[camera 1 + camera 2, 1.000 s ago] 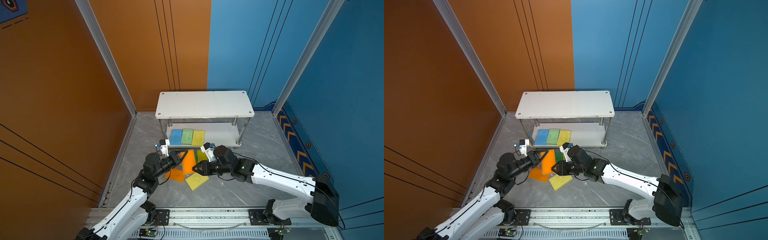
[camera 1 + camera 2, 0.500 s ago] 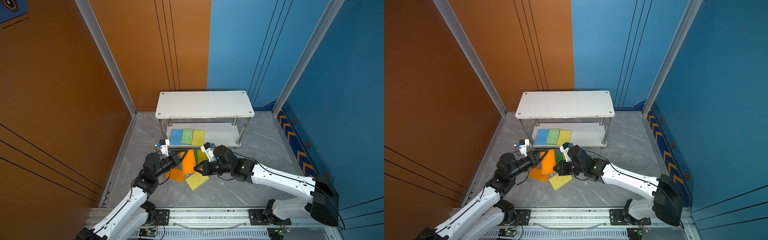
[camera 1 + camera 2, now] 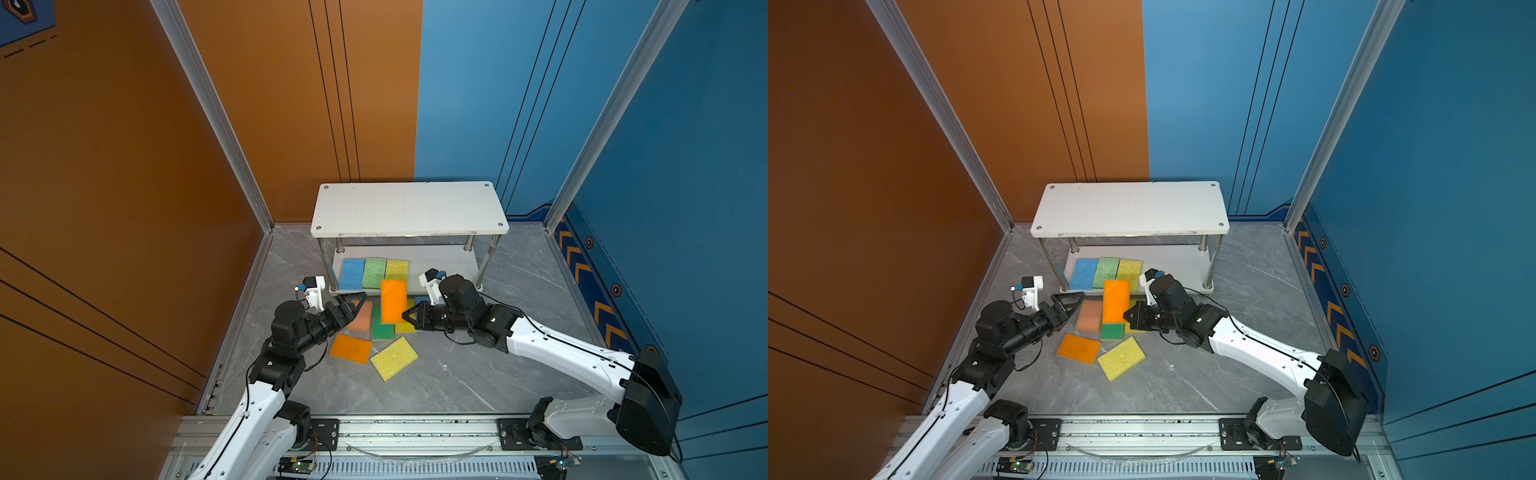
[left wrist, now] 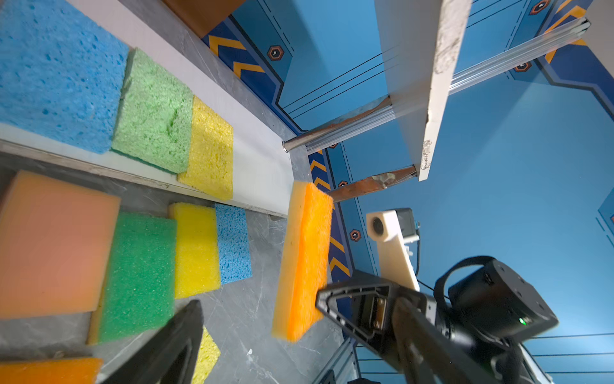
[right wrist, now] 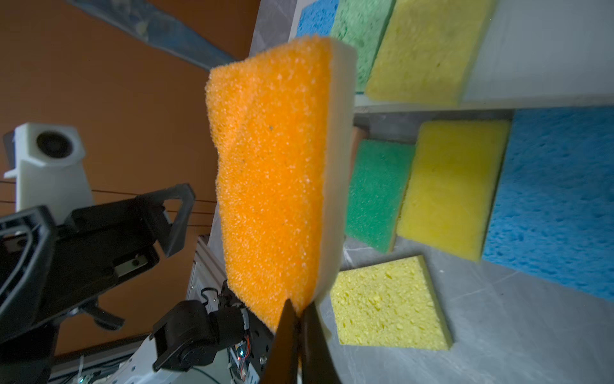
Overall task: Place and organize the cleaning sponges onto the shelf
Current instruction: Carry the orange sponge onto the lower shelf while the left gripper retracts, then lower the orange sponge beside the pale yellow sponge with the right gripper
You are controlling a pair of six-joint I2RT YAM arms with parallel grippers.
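Observation:
My right gripper moves outward and down onto the bare lower board [image 5: 531, 54] beside its yellow sponge next to release the orange sponge's corner. This is because the row ends there.
The shelf [image 3: 409, 208] stands at the back, and its lower board [image 3: 440, 259] carries a blue [image 3: 352, 274], a light green [image 3: 373, 272] and a yellow sponge [image 3: 397, 270] side by side. My right gripper [image 3: 409, 316] [image 5: 300, 319] is shut on a corner of an orange sponge [image 3: 393, 300] [image 5: 269, 186] with a pale underlayer, held nearly flat, orange face up, before the shelf. My left gripper [image 3: 358, 305] stands open just left of it, holding nothing. Peach-pink [image 3: 360, 316], dark green [image 3: 382, 328], yellow [image 4: 196, 246] and blue [image 4: 232, 246] sponges lie on the floor below.
Nearer the front lie another orange sponge [image 3: 351, 348] and a yellow one [image 3: 394, 358] on the grey marbled floor. Shiny shelf posts [image 3: 484, 264] stand close to the right arm. Orange and blue walls enclose the cell, and a metal rail [image 3: 415, 432] runs along the front.
My left gripper has opened and let go of the orange sponge. My right gripper has shut on it and now holds it alone.

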